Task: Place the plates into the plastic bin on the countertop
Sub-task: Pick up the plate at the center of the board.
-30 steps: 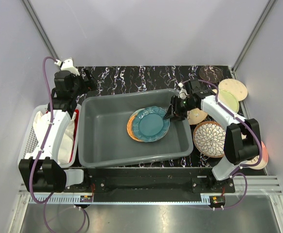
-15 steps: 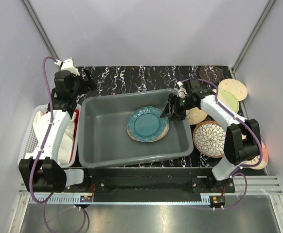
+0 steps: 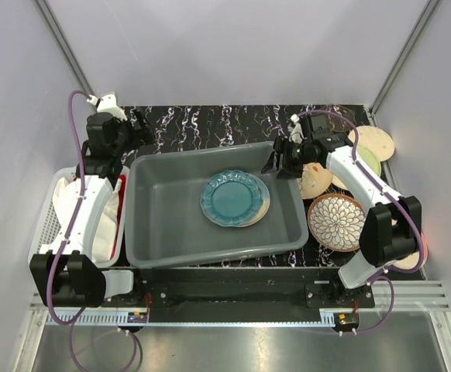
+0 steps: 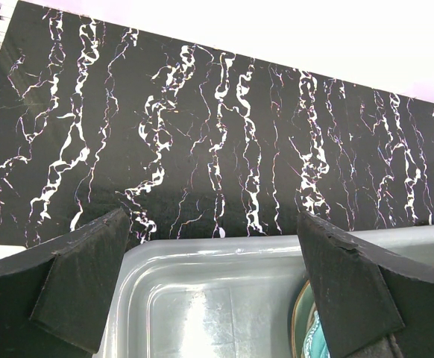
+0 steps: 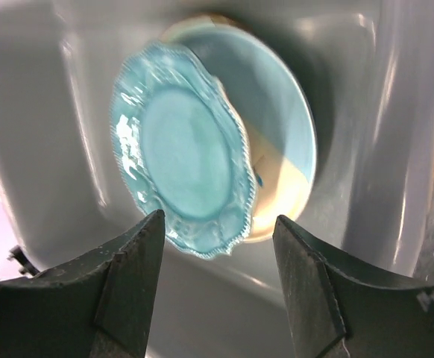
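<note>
Next, my right gripper will go right in the top view and down onto the peach plate's edge by the green plate, as the bin's side crowds the peach plate's opposite edge.
The grey plastic bin stands in the middle of the black veined countertop. A teal plate lies in it on a cream-and-blue plate. My right gripper is open and empty above the bin's far right corner. In the right wrist view it hovers over the teal plate and the cream-and-blue plate. My left gripper is open and empty beyond the bin's far left corner. In the left wrist view it frames the bin's rim.
Right of the bin lie a dark patterned plate, a peach plate, a green plate, a cream plate and a dark plate. A white mesh basket with cloth stands left of the bin.
The teal plate has left my right gripper, slid left and settled flat in the bin. My right gripper has drawn back up and to the right. The left arm has not moved.
</note>
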{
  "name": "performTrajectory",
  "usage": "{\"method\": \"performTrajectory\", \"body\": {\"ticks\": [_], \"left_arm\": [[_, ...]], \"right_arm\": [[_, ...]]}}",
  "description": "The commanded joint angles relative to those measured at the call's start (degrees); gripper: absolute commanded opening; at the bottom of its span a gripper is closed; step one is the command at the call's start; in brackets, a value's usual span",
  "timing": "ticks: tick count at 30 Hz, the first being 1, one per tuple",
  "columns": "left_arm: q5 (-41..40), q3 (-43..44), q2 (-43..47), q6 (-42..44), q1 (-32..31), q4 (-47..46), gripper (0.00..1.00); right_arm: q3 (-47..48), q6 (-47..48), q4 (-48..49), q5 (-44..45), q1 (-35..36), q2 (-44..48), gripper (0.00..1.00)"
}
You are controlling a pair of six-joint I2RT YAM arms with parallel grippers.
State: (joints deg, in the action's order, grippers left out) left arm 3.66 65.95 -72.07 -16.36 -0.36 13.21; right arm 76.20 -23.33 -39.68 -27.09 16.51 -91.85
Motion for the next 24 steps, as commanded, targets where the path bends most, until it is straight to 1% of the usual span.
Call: {"method": "performTrajectory", "body": {"ticks": [1, 5, 7, 8, 10, 11, 14, 20, 24], "left_arm": [[0.3, 0.7, 0.5, 0.5, 0.3, -2.8, 0.99], [0.2, 1.0, 0.4, 0.6, 0.3, -2.7, 0.99], [0.2, 1.2, 0.4, 0.7, 0.4, -2.6, 0.99], [0.2, 1.4, 0.4, 0.8, 0.3, -2.5, 0.99], [0.0, 1.5, 0.4, 0.9, 0.4, -2.4, 0.99], [-0.1, 1.5, 0.4, 0.9, 0.3, -2.4, 0.99], [-0.1, 1.5, 0.5, 1.0, 0.3, -2.3, 0.99], [-0.2, 2.0, 0.4, 1.3, 0.3, -2.1, 0.99], [-0.4, 2.6, 0.1, 1.5, 0.3, -1.9, 0.99]], "right_arm": [[7.6, -1.3, 1.4, 0.9, -0.5, 2.1, 0.68], [11.1, -2.4, 1.8, -0.7, -2.8, 1.2, 0.69], [11.5, -2.6, 2.0, -2.0, -4.9, 1.2, 0.69], [11.2, -2.2, 2.1, -2.3, -7.7, 1.5, 0.69], [9.1, -2.1, 2.5, -3.0, -11.0, 2.6, 0.69], [7.3, -1.5, 2.6, -3.0, -14.6, 2.8, 0.70], [3.4, 1.1, 2.6, -1.6, -20.7, 3.7, 0.70], [-2.9, 4.6, 3.1, 2.8, -27.1, 1.8, 0.70], [-3.6, 5.1, 3.4, 5.5, -29.9, -1.7, 0.70]]}}
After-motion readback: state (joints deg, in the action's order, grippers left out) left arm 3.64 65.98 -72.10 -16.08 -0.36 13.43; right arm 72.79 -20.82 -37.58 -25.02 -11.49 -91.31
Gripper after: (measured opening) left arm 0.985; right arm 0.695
